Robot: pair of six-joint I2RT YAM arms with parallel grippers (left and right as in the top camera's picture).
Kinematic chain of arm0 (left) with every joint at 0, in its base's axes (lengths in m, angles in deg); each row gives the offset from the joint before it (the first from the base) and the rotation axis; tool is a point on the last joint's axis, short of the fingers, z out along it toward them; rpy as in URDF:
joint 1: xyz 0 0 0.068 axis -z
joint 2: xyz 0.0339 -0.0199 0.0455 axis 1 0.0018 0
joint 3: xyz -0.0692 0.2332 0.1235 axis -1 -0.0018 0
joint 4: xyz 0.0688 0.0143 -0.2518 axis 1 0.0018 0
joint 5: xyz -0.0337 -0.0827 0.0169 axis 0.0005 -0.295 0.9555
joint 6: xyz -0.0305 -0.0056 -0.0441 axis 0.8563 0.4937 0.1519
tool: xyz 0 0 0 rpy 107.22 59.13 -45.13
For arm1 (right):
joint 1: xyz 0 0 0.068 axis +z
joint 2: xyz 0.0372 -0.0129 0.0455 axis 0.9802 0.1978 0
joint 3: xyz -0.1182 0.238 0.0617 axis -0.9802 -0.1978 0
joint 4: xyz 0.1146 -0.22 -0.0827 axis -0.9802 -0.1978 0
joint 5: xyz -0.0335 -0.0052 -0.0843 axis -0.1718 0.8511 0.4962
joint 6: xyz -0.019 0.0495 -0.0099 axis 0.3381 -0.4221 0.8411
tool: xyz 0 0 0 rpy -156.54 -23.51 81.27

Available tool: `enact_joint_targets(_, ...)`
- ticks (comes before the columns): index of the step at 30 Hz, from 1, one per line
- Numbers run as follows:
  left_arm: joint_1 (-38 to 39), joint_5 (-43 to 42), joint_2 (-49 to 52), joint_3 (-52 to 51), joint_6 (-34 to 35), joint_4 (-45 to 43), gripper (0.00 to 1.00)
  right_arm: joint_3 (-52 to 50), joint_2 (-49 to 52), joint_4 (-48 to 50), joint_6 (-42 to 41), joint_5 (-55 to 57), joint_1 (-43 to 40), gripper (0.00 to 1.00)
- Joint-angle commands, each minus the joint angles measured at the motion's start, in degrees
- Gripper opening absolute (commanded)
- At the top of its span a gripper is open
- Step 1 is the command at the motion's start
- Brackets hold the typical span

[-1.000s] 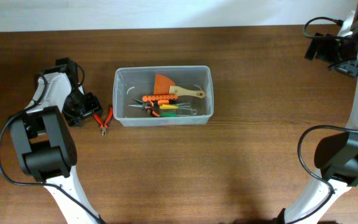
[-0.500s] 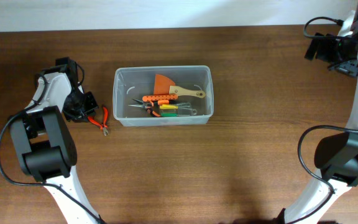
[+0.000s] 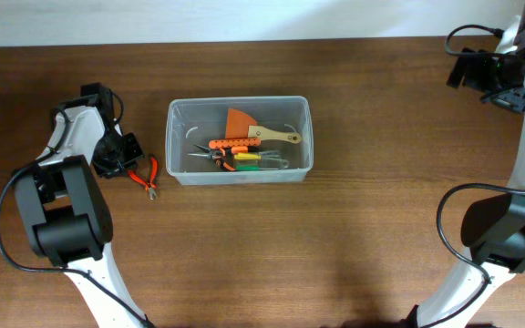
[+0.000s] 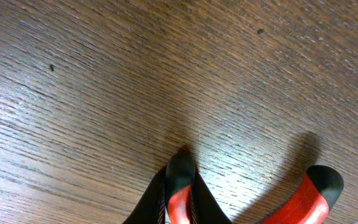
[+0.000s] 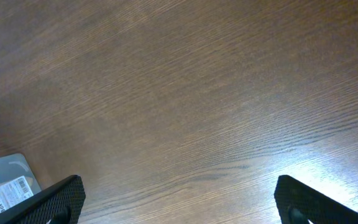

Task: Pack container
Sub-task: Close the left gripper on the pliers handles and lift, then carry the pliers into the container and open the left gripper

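Observation:
The tub has room: my left gripper must rise, carry the pliers (image 3: 146, 174) over the tub's rim, then lower and release them in the bare space beside the scraper.
The container (image 3: 173, 137), a clear plastic tub, stands left of the table's middle and holds an orange scraper (image 3: 241, 121) with a wooden handle and several small tools. Left of it, red-handled pliers (image 3: 146, 174) lie on the wood. My left gripper (image 3: 122, 162) is down at the pliers and shut on one red-and-black handle (image 4: 180, 186); the other handle (image 4: 306, 196) sticks out free to the right. My right gripper (image 5: 179, 202) hangs open over bare wood at the far right back, nothing between its fingers.
The tub's corner with a label (image 5: 5, 183) shows at the lower left of the right wrist view. The table's back edge (image 3: 244, 40) meets a white wall. Both arm bases stand at the front left and front right.
My left gripper's jaws have closed onto one pliers handle, and the pliers have shifted slightly left. The right arm has not moved.

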Motion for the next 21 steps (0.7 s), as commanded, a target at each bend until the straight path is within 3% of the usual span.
enact_joint_targets(1, 0.07, -2.62, 0.79, 1.2, -3.13, -0.79, 0.02, -0.26, 0.13, 0.02, -0.46, -0.48, 0.0, 0.98)
enact_joint_targets(6, 0.07, -6.25, 0.76, 10.64, -6.6, 5.14, 0.02, -0.26, 0.13, 0.02, -0.46, -0.48, 0.0, 0.98)
enact_joint_targets(15, 2.34, -5.81, 0.76, 42.01, -21.53, 19.87, 0.02, -0.26, 0.13, 0.02, -0.46, -0.48, 0.0, 0.98)
enact_joint_targets(21, 9.7, -9.42, 0.76, 55.04, -41.55, 23.26, 0.02, -0.26, 0.13, 0.02, -0.46, -0.48, 0.0, 0.99)
